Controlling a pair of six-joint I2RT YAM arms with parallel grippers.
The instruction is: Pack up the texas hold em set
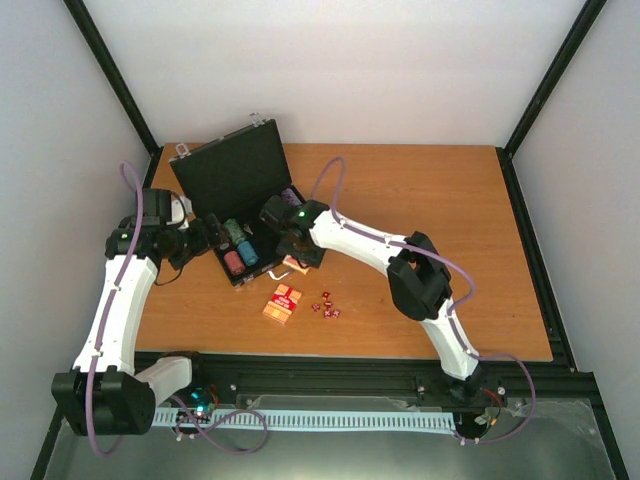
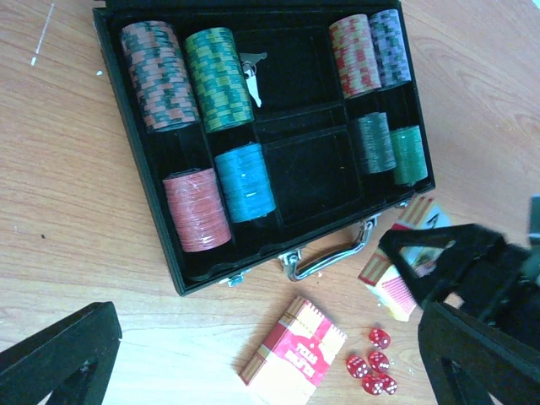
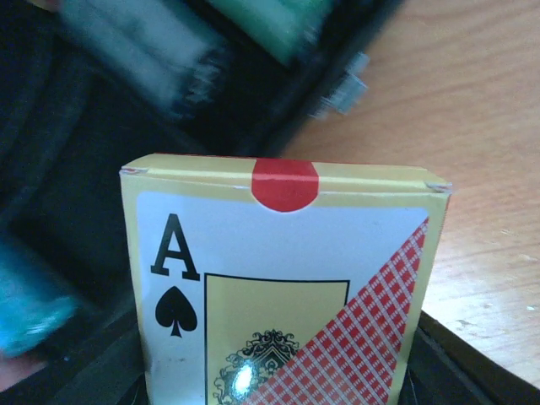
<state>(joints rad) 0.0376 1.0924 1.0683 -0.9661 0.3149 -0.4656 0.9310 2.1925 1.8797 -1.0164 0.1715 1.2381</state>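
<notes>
My right gripper will carry the first card box outward across the case's front edge and onto the case's back middle slot [image 1: 261, 218] between the chip stacks.
The black case [image 2: 114, 93] lies open on the table, its lid [image 1: 235, 175] upright at the back. Several chip stacks [image 2: 196, 208] fill its side slots; the middle slots [image 2: 308, 173] are bare. In front of its silver handle [image 2: 333, 253], one red-and-yellow card box [image 2: 294, 353] lies flat beside several red dice [image 2: 371, 363]. My right gripper [image 1: 295, 262] is shut on a second card box [image 3: 283, 287], ace of spades on its face, at the case's front right corner. The left gripper [image 2: 270, 371] hovers open to the case's left, holding nothing.
A small set of keys [image 2: 251, 72] lies in a back slot of the case. Bare wooden table [image 1: 440, 220] stretches to the right. White walls and black frame posts [image 1: 545, 90] enclose the table at the back and sides.
</notes>
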